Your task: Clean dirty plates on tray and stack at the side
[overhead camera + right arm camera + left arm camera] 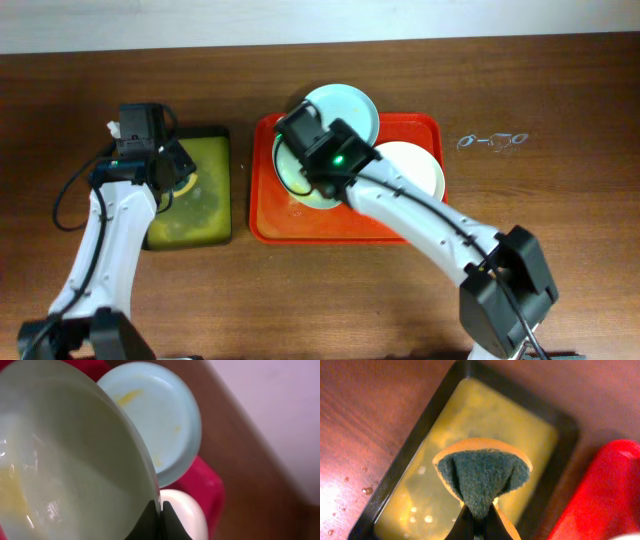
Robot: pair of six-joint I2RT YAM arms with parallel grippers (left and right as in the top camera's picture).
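I need to carry the plate to the right in the overhead view with my right gripper next, then lower it onto the pale scribble (pixel 492 141) and let go, because the tabletop is clear there.
The red-orange tray (pixel 272 222) lies mid-table. My right gripper (pixel 312 160) is shut on the rim of a pale mint plate (pixel 292 178) and holds it tilted over the tray's left part. In the right wrist view this plate (pixel 65 460) fills the left, wet with yellowish smears, with the jaws (pixel 161 512) clamped on its edge. A second mint-blue plate (pixel 350 108) with yellow smears (pixel 155 415) rests at the tray's far edge. A cream-white plate (pixel 415 165) lies in the tray's right part. My left gripper (pixel 479 522) is shut on a green-and-orange sponge (pixel 482 477).
A black tray (pixel 228 180) with yellow-green liquid sits left of the red tray, and the sponge hangs over it (pixel 420 425). The red tray's corner shows in the left wrist view (pixel 605 495). Water drops lie on the wood (pixel 367 491). A pale scribble (pixel 492 141) marks the table's right.
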